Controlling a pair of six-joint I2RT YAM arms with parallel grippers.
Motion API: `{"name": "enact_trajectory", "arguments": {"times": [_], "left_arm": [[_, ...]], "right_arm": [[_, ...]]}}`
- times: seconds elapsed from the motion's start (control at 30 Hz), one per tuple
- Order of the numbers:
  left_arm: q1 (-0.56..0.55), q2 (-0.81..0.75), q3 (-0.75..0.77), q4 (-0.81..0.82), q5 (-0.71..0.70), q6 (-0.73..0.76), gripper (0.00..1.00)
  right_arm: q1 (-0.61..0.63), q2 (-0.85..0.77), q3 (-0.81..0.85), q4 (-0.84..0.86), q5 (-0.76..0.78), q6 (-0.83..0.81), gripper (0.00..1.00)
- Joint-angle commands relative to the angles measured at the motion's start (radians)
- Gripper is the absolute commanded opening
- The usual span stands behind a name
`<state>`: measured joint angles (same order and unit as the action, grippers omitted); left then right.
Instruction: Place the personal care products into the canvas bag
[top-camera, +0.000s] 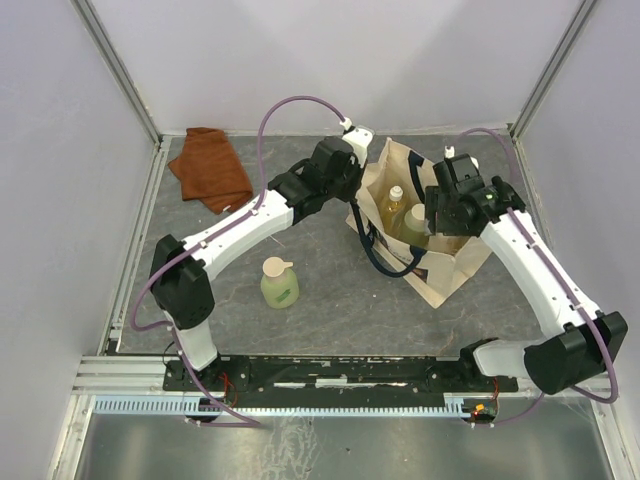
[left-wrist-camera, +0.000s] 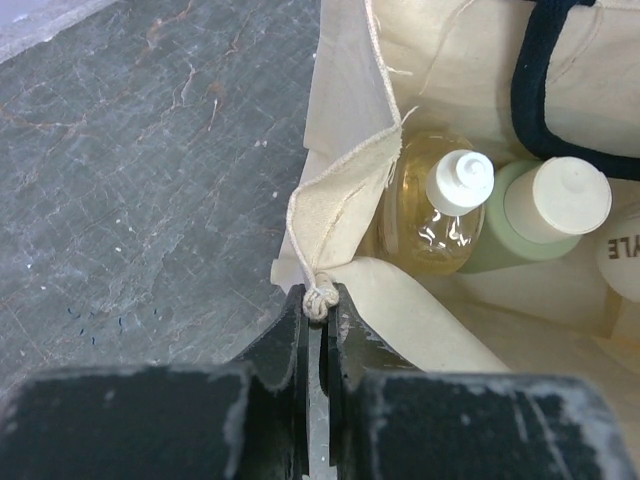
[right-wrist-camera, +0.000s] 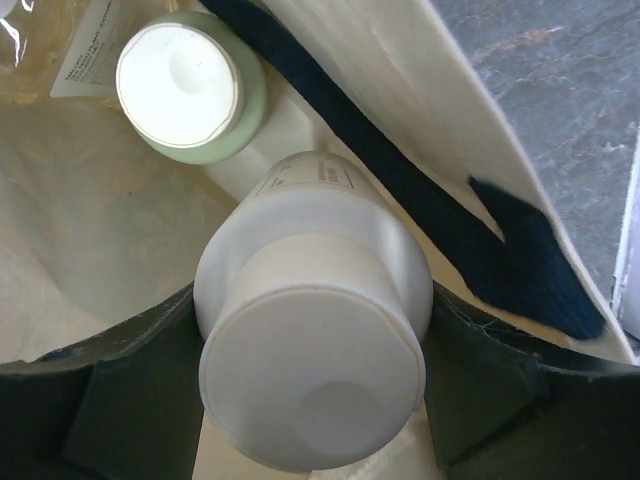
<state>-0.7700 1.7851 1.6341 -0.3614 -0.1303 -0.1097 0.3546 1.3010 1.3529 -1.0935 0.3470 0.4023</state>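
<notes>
I need to move my right gripper deeper down into the bag next, beside the pale green cream-capped bottle, and release the cream-white bottle there, because the bottom of the bag is bare there.
The cream canvas bag stands open at the right middle of the table. My left gripper is shut on a bunched bit of its rim. Inside stand the amber bottle and a pale green cream-capped bottle. Within the bag's mouth, my right gripper is shut on the cream-white round-capped bottle, with a finger on each side of its body. Another pale green bottle with a cream spout cap stands on the table left of the bag.
A rust-brown folded cloth lies at the far left corner. The bag's navy handles hang over its near side and inside. Grey walls close in the table on three sides, and a metal rail runs along the near edge.
</notes>
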Motion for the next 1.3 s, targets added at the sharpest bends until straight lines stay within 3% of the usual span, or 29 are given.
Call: {"name": "enact_trajectory", "arguments": {"times": [0.0,1.0,1.13,1.2,1.27], "left_arm": [[0.005,-0.072,-0.009,0.002,-0.038,0.047,0.03],[0.006,-0.063,-0.002,0.015,-0.011,0.041,0.03],[0.006,-0.059,-0.003,0.015,-0.010,0.041,0.03],[0.007,-0.057,-0.005,0.015,-0.011,0.042,0.03],[0.007,-0.057,-0.004,0.013,-0.009,0.042,0.03]], "right_arm": [[0.000,-0.006,-0.027,0.169,-0.025,-0.003,0.00],[-0.002,0.152,-0.268,0.362,-0.067,0.046,0.01],[-0.003,0.157,-0.273,0.345,-0.068,0.049,0.16],[-0.001,0.145,-0.271,0.335,-0.064,0.043,0.33],[-0.001,0.130,-0.258,0.316,-0.056,0.035,0.57]]}}
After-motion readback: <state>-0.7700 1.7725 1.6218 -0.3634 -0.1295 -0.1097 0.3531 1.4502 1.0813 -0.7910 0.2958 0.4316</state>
